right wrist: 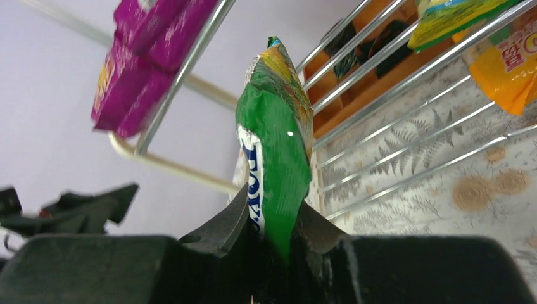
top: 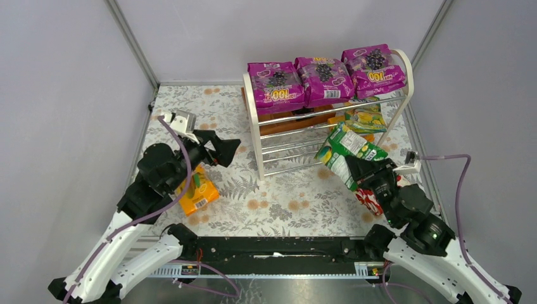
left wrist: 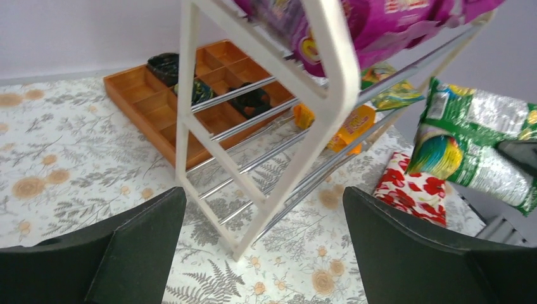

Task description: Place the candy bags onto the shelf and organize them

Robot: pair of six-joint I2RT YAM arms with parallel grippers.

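Next, my right gripper moves outward and to the left in the top view, over the rods beside the green-yellow bag (top: pixel 366 117), to release, because those rods lie bare.
The white shelf (top: pixel 253 120) carries three magenta candy bags (top: pixel 324 79) side by side on its top tier. A green-yellow bag (top: pixel 366 117) lies on a lower tier, with an orange-yellow pouch (left wrist: pixel 347 130) beneath it. My right gripper (right wrist: pixel 278 221) is shut on the bottom edge of a green-white bag (right wrist: pixel 275 139), holding it tilted just off the shelf's front right (top: pixel 347 152). An orange bag (top: pixel 197 193) lies flat on the table under my left arm. My left gripper (left wrist: pixel 266 234) hangs open and holds nothing, left of the shelf's end panel (left wrist: pixel 329 76).
A brown compartmented tray (left wrist: pixel 139 101) with dark items sits behind the shelf. A red-and-white patterned package (top: pixel 368 199) lies on the table below the right gripper. Grey walls close in the floral table (top: pixel 285 202) on three sides.
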